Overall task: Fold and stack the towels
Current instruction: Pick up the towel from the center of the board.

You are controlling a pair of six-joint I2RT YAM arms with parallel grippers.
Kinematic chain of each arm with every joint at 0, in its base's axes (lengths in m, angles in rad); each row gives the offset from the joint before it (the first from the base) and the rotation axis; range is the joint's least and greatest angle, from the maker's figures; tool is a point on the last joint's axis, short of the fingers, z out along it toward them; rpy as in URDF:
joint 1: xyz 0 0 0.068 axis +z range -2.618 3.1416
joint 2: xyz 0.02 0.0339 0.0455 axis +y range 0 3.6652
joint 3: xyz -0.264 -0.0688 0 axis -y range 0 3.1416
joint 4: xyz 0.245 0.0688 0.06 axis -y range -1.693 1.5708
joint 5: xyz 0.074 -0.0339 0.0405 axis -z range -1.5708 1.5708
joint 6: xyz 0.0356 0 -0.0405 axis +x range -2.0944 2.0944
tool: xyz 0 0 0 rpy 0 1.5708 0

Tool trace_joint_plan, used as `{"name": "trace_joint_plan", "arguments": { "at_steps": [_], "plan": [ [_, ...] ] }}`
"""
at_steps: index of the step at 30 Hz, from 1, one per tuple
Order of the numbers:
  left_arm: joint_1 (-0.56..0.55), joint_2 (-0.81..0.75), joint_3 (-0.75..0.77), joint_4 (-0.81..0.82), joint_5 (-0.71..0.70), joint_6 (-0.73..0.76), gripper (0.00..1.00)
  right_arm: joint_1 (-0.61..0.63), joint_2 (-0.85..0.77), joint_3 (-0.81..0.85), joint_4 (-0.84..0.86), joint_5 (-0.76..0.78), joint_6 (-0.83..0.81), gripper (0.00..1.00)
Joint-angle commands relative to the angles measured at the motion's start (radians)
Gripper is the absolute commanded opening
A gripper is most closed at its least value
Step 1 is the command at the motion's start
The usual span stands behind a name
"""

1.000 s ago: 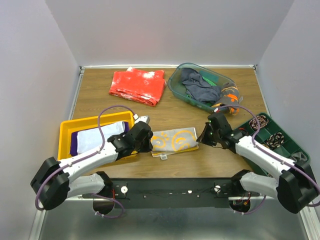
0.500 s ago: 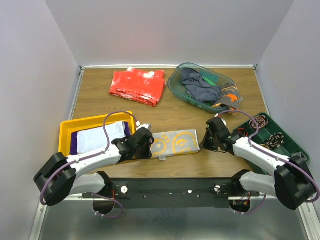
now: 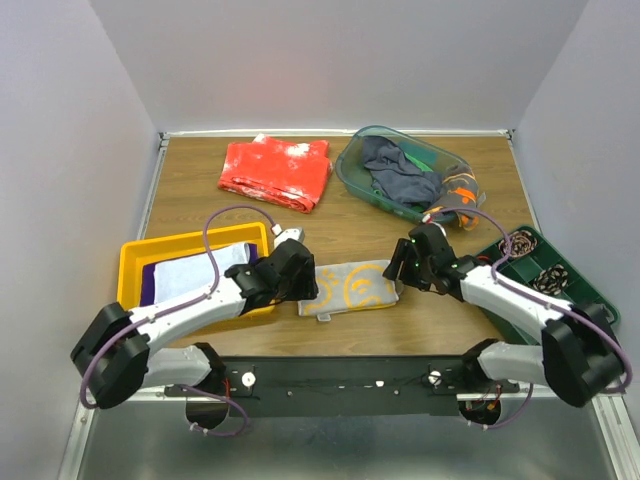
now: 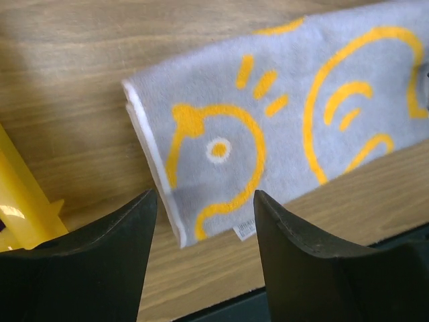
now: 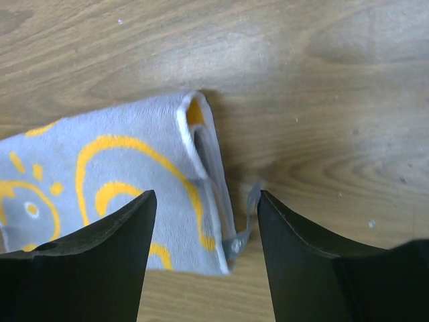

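My right gripper is open, and the towel's end edge shows between its fingers. It will move down onto the towel's folded layers beside the small grey loop (image 5: 242, 231) and close next.
A grey-and-yellow towel (image 3: 352, 287) lies folded in a long strip on the table between my two arms. My left gripper (image 3: 300, 281) hovers open over the towel's left end (image 4: 221, 147), nothing between its fingers (image 4: 127, 255). My right gripper (image 3: 401, 266) hovers open over the towel's right end (image 5: 127, 181), where a small grey loop (image 5: 242, 231) sticks out. More towels, dark navy, green and grey with orange, fill a clear bin (image 3: 352, 175). A white towel (image 3: 195, 272) on a purple one lies in the yellow tray (image 3: 133, 262).
A red white-speckled cloth (image 3: 276, 172) lies at the back left. A green tray (image 3: 560, 300) with coiled cables sits at the right edge. The yellow tray's corner (image 4: 23, 201) is close to the left gripper. Walls enclose the table on three sides.
Both grippers have gone from shut to open and let go of the grey-and-yellow towel, which now lies flat. Both have lifted slightly off its ends.
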Motion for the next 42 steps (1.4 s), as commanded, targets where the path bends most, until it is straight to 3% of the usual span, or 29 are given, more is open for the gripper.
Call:
{"name": "trace_joint_plan", "arguments": {
  "at_steps": [1,10,16,19,20,22,23,25,26,35,42],
  "plan": [
    [0.024,0.108,0.041,-0.011,-0.115,0.016,0.68,0.015,0.113,0.053,0.085,0.017,-0.054,0.70],
    [0.039,0.216,-0.006,0.062,-0.112,0.004,0.68,0.081,0.245,0.111,0.040,0.150,-0.071,0.69],
    [0.037,0.265,-0.038,0.136,-0.066,-0.015,0.56,0.129,0.288,0.104,0.022,0.181,-0.037,0.63],
    [0.031,0.277,-0.051,0.154,-0.053,-0.019,0.43,0.141,0.281,0.090,0.020,0.169,-0.017,0.49],
    [0.028,0.277,-0.052,0.160,-0.050,-0.021,0.36,0.147,0.278,0.087,0.019,0.162,-0.013,0.37],
    [0.011,0.282,-0.045,0.160,-0.055,-0.024,0.24,0.150,0.266,0.085,0.011,0.149,-0.007,0.26],
    [0.005,0.282,-0.040,0.148,-0.058,-0.024,0.09,0.152,0.259,0.093,0.008,0.146,-0.005,0.15],
    [-0.008,0.270,-0.011,0.121,-0.085,-0.021,0.00,0.152,0.219,0.105,-0.016,0.146,-0.002,0.06],
    [-0.013,0.262,0.001,0.084,-0.102,-0.021,0.00,0.150,0.203,0.114,-0.027,0.146,-0.002,0.01],
    [-0.019,0.064,0.204,-0.185,-0.302,0.026,0.00,0.152,0.085,0.291,-0.130,0.107,-0.020,0.01],
    [0.028,-0.062,0.340,-0.442,-0.415,0.069,0.00,0.239,0.198,0.501,-0.122,0.052,0.001,0.01]
  ]
}}
